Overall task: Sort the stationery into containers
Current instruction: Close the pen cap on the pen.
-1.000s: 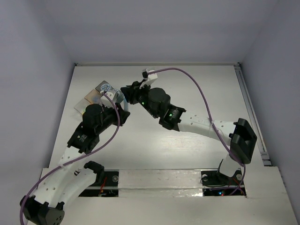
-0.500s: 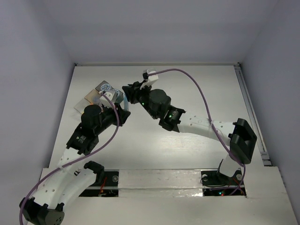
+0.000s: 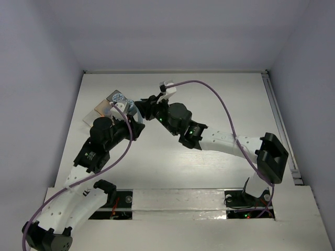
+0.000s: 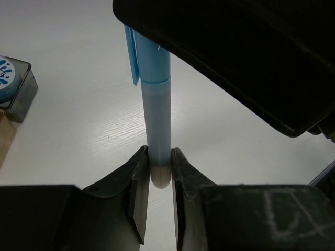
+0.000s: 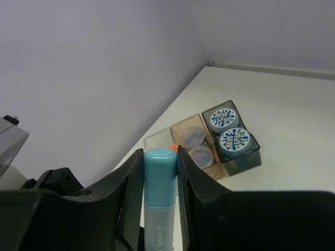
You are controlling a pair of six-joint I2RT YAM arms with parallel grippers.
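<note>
The pen will go left in the top view and down over the clear tray [image 3: 92, 117] in my left gripper, as cups and tubs fill the others.
A light blue pen [image 4: 157, 99] hangs over the table, and both grippers hold it. My left gripper [image 4: 159, 168] is shut on the rounded end of its barrel. My right gripper [image 5: 159, 159] is shut on its capped end [image 5: 159, 175]. In the top view the two grippers meet just right of the containers, left gripper [image 3: 135, 123] near, right gripper [image 3: 142, 106] far. The dark grey box [image 5: 250, 158] holds two blue-patterned tubs [image 5: 234, 139]. The tan tray [image 5: 178, 128] beside it holds two translucent cups [image 5: 192, 137]. A clear tray [image 5: 156, 140] follows, with an orange item [image 5: 171, 147] at its edge.
The containers [image 3: 111, 103] stand in a row at the table's far left, close to the left wall. The right arm's purple cable [image 3: 220, 102] arches over the middle of the table. A rail [image 3: 280, 125] runs along the right edge.
The right gripper and wrist have shifted slightly right and nearer with the pen still between both grippers. The left arm has barely moved.
</note>
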